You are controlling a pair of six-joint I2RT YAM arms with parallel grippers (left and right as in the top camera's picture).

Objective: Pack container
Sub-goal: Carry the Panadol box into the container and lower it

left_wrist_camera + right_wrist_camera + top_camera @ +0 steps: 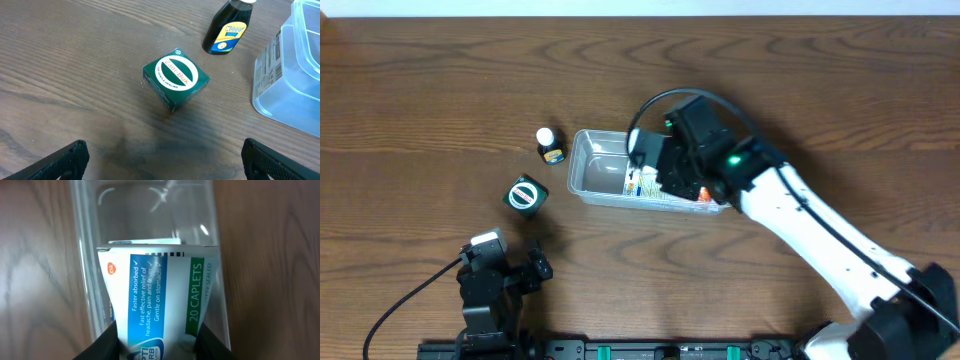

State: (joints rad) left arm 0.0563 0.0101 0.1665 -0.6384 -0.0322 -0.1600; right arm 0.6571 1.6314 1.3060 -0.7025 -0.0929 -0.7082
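Note:
I need to bring the caplet box down into the container and slightly outward with my right gripper next, onto the small boxes [656,174] beside the container's far side, and then let go of the caplet box.
The clear plastic container [592,165] lies at the table's middle; it also shows in the left wrist view [295,95] and the right wrist view [150,215]. My right gripper [159,342] is shut on a white, blue and green caplet box [160,295] and holds it over the container's right half [665,178]. Other small boxes lie under it in the container. A green square box [525,194] and a small dark bottle [549,146] are left of the container. My left gripper [162,160] is open and empty, near the front edge, short of the green box [176,79].
The dark bottle with a yellow label [228,27] stands upright beyond the green box. The right arm [820,235] stretches from the front right corner across to the container. Bare wood surrounds the objects.

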